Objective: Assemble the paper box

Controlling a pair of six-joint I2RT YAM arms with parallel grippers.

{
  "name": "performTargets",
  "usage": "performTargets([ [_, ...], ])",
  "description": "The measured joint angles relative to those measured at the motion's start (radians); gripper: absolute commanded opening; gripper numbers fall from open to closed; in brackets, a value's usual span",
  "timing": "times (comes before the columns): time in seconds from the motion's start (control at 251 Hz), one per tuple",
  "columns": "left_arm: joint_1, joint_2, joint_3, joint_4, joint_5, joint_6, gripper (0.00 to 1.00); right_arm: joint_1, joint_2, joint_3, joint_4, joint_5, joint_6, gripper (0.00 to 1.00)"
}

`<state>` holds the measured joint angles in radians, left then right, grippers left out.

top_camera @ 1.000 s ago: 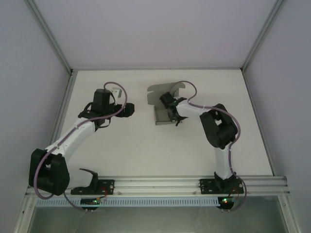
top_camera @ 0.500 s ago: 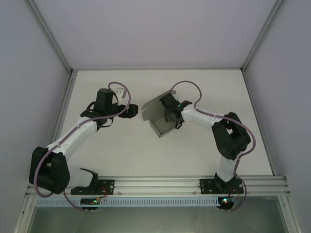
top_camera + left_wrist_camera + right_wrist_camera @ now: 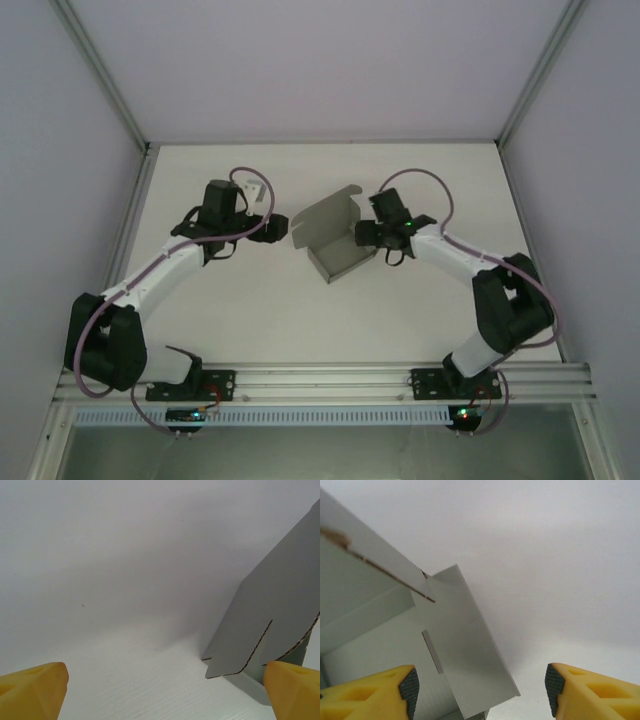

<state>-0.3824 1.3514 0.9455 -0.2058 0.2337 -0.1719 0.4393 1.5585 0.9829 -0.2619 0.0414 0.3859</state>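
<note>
I should next lower my right gripper so that its fingers are on both sides of the upper edge of the box's side below it. Then I should close it on that edge.
The paper box [image 3: 336,243] is a small shallow grey card box standing on the white table, its lid flap raised at the back left. My left gripper [image 3: 279,228] is open just left of the box and does not touch it. In the left wrist view the lid flap [image 3: 277,625] rises at the right, above the open left gripper [image 3: 165,695]. My right gripper [image 3: 364,236] is open at the box's right side. In the right wrist view a box side wall [image 3: 465,650] stands between the spread jaws of the right gripper [image 3: 480,692], which are apart from it.
White table [image 3: 260,310] with bare room in front of the box and to both sides. Pale walls and metal posts [image 3: 118,120] enclose the back and sides. An aluminium rail [image 3: 330,380] carries both arm bases at the near edge.
The right gripper opened, let go of the box and drew back to the right. The box was turned and shifted left beforehand. The left gripper edged nearer to the box.
</note>
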Motion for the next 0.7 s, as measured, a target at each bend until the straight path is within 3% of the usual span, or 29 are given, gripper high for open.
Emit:
performTargets([
  [0.14, 0.000, 0.000, -0.021, 0.029, 0.041, 0.004, 1.00, -0.169, 0.010, -0.050, 0.089, -0.231, -0.007, 0.55],
  [0.247, 0.000, -0.001, -0.046, 0.059, 0.096, 0.016, 1.00, -0.254, 0.077, -0.049, 0.149, -0.406, -0.011, 0.51],
  [0.519, -0.014, 0.101, 0.066, 0.066, 0.207, 0.081, 1.00, -0.227, 0.179, 0.003, 0.136, -0.548, -0.087, 0.53],
  [0.702, -0.061, 0.232, 0.220, 0.014, 0.221, 0.165, 1.00, -0.222, 0.208, 0.034, 0.123, -0.571, -0.132, 0.45],
])
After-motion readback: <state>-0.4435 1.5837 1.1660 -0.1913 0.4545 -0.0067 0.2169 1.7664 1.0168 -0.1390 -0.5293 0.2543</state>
